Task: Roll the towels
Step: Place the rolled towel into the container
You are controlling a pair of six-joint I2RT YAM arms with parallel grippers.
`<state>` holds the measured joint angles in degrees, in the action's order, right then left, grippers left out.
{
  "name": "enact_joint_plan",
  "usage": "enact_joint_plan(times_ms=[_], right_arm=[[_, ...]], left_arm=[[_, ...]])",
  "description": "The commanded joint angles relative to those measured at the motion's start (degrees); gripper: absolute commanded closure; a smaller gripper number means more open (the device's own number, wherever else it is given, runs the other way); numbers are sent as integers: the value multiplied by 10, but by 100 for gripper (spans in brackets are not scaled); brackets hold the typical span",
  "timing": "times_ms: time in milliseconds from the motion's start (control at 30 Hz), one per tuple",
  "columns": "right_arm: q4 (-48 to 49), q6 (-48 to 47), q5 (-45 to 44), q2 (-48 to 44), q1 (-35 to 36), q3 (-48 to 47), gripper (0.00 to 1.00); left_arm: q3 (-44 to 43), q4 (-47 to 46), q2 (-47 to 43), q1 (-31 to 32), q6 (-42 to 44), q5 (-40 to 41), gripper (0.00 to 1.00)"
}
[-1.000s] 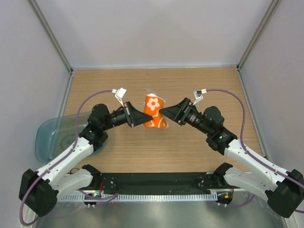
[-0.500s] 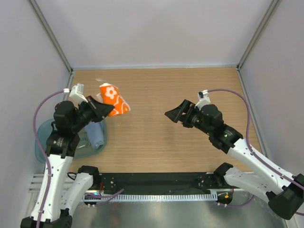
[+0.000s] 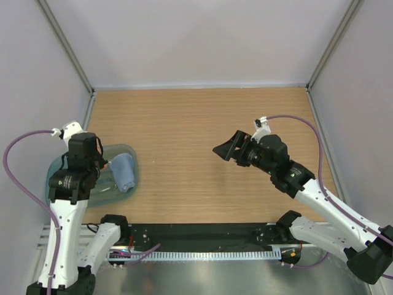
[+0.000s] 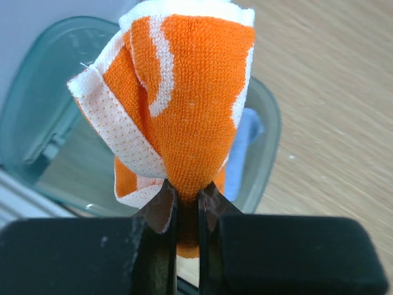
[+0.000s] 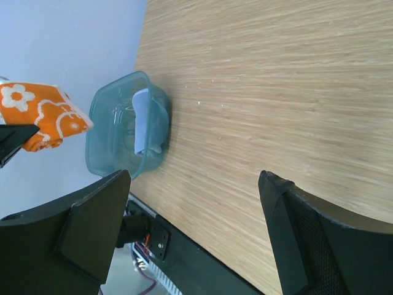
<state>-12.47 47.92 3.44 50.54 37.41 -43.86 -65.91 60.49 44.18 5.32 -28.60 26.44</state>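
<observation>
The bottom of the tray beside the pale blue towel (image 3: 124, 172) lies bare below my left gripper. My left gripper moves down into the tray next and releases the orange towel there.
My left gripper (image 4: 187, 195) is shut on a rolled orange-and-white flowered towel (image 4: 184, 104) and holds it above the translucent blue-green tray (image 4: 37, 117). In the top view the left wrist (image 3: 83, 157) hangs over the tray (image 3: 58, 169) and hides its fingertips and most of the towel. A rolled pale blue towel (image 3: 124, 172) lies in the tray's right side; it also shows in the left wrist view (image 4: 244, 144) and the right wrist view (image 5: 144, 117). My right gripper (image 3: 224, 149) is open and empty above the table's middle right. The right wrist view shows the held orange towel (image 5: 43, 114) at far left.
The tray (image 5: 113, 163) sits at the table's left edge against the left wall. Grey walls close the table on three sides. The black base rail (image 3: 202, 236) runs along the near edge. The wooden tabletop (image 3: 196, 123) lies between the arms.
My left arm has swung left with the orange towel, from the table's middle to above the tray. My right gripper let go of the towel and drew back slightly, open.
</observation>
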Motion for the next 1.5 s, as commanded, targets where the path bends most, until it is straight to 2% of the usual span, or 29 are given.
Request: enact_joint_plan(times_ms=[0, 233, 500, 533, 633, 800, 1000, 1100, 1133, 1233, 1467], right_arm=[[18, 3, 31, 2, 2, 3, 7], [19, 9, 66, 13, 1, 25, 7], [39, 24, 115, 24, 2, 58, 7], [39, 24, 120, 25, 1, 60, 7], [32, 23, 138, 31, 1, 62, 7], [30, 15, 170, 46, 0, 62, 7], [-5, -8, 167, 40, 2, 72, 7], [-3, -9, 166, 33, -1, 91, 7], [-4, -10, 169, 33, -2, 96, 7], [-20, -19, 169, 33, -9, 95, 7], [-58, -43, 153, 30, -30, 79, 7]], left_arm=[[-31, 45, 27, -5, 14, 95, 100], [-47, 48, 102, -21, 28, 127, 100], [-79, 52, 194, -23, 50, 229, 100], [-76, 52, 198, -28, 50, 250, 100], [-57, 42, 192, -68, 58, 238, 100], [9, 17, 183, -95, 61, 228, 100], [55, -13, 247, -99, 53, 153, 100], [73, -48, 301, -117, 72, 60, 100], [73, -61, 348, -124, 79, 44, 100], [47, -64, 415, -129, 84, 5, 100], [37, -126, 476, -132, 128, -141, 100]])
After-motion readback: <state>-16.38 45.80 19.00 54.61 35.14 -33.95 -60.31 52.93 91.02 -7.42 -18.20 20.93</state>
